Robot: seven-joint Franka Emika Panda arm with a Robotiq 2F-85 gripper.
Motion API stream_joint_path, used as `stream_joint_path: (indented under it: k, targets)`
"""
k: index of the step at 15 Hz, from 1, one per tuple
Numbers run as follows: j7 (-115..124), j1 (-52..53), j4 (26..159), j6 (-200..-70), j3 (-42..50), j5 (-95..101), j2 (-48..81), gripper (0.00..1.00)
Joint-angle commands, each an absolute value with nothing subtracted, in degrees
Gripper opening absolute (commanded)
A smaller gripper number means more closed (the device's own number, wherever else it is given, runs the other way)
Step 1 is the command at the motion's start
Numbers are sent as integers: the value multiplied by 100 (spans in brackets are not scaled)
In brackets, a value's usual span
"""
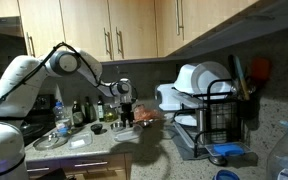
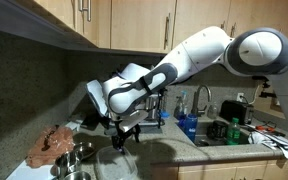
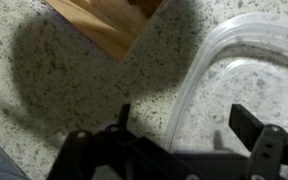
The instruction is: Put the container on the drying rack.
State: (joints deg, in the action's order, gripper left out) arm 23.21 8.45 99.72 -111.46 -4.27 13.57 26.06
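Note:
My gripper comes down next until its open fingers straddle the container's rim by the wooden cabinet, then closes, as the rim lies below, between those fingers.
In the wrist view a clear plastic container (image 3: 239,80) lies on the speckled counter. My gripper (image 3: 187,125) hangs over its left rim, open. One finger (image 3: 124,118) is outside the rim and the other finger (image 3: 250,125) is over the container's inside. Nothing is gripped. The gripper (image 1: 127,97) points down at the counter in both exterior views (image 2: 124,135), where the container is plain to see just under the fingers. The black wire drying rack (image 1: 220,118) stands further along the counter with white dishes in it.
A wooden cabinet stands below the counter's edge, close to the container. A brown lump (image 2: 54,145) and a metal bowl (image 2: 79,152) sit close to the gripper. Bottles (image 1: 79,110) stand by the wall. A sink with a faucet (image 2: 200,100) lies behind the arm.

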Motion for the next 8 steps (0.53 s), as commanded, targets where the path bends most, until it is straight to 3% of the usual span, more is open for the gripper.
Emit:
stream_joint_path:
  k: [1,8]
  targets:
    - [2576,991,9579,-11272,-245,1129,3094,100]
    - [2657,946,9401,-11446,-14,614,3665,100]
